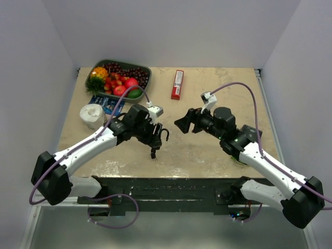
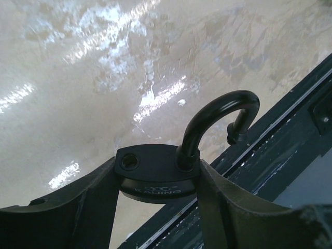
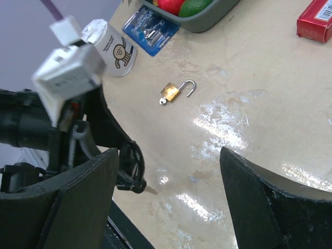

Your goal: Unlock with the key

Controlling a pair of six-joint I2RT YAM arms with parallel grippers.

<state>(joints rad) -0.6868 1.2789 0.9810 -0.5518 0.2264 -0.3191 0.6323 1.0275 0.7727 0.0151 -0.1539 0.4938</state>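
Observation:
The loose end of the black padlock's shackle is clear of its hole, so the left gripper needs to move outward and down next, to the table beside the small brass padlock.
My left gripper [image 1: 155, 133] is shut on the body of a black padlock [image 2: 155, 174], one finger on each side. The padlock's shackle [image 2: 218, 119] has swung open, and its free end is out of the hole. The key [image 1: 154, 152], a small bunch with black heads, hangs just under the padlock, above the table. In the right wrist view the key [image 3: 129, 170] shows beside my left finger. My right gripper [image 1: 181, 124] hangs open and empty a little to the right of the padlock, and its jaws [image 3: 168, 153] are wide apart.
A small brass padlock [image 3: 171, 92] lies open on the table. A white toilet roll [image 1: 92, 115] and a blue packet [image 1: 106, 103] sit at the left. A grey tray [image 1: 145, 83] of fruit stands at the back left, with a red box [image 1: 177, 84] to its right.

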